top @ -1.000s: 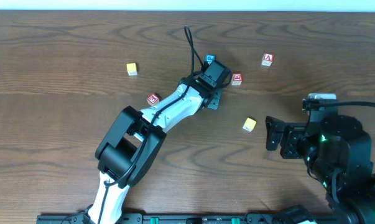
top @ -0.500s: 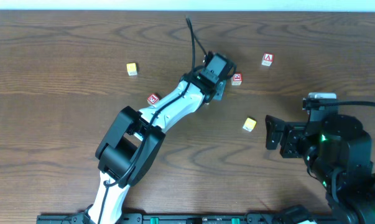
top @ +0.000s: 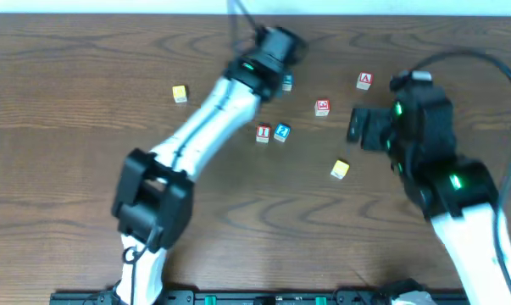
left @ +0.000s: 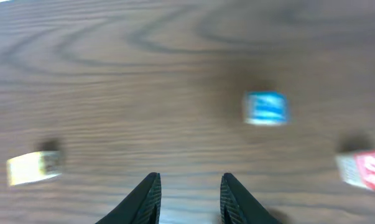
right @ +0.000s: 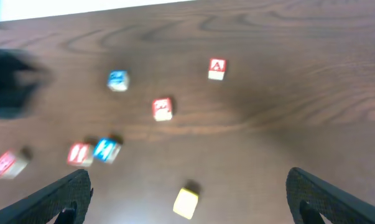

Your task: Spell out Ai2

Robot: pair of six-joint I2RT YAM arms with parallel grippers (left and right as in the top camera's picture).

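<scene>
Next, my right gripper needs to move outward and lower its open fingers around the "A" cube (top: pixel 364 80) (right: pixel 217 68), since it sits apart from the pair of cubes standing side by side.
The "I" cube (top: pixel 263 133) and the blue "2" cube (top: pixel 281 132) stand side by side mid-table, also blurred in the right wrist view as the "I" cube (right: pixel 79 154) and the "2" cube (right: pixel 106 150). At the back right, apart from them, sits the "A" cube (top: pixel 364 80) (right: pixel 217 68). My left gripper (top: pixel 276 47) (left: pixel 190 183) hovers near the table's far edge, jaws apart with nothing between them. My right gripper (top: pixel 357 127) (right: pixel 187 176) is wide open above the table, right of the pair.
A second blue-marked cube (top: pixel 286 82) (left: pixel 265 107) lies beside the left arm. A red-framed cube (top: pixel 322 107) sits between it and the "A". Yellow cubes rest at the left (top: pixel 180 93) and lower right (top: pixel 340 169); that one (right: pixel 186 203) lies below the right jaws.
The left arm swung away to the table's far edge, uncovering the "I" and "2" cubes side by side. The right arm moved up and left toward the cubes.
</scene>
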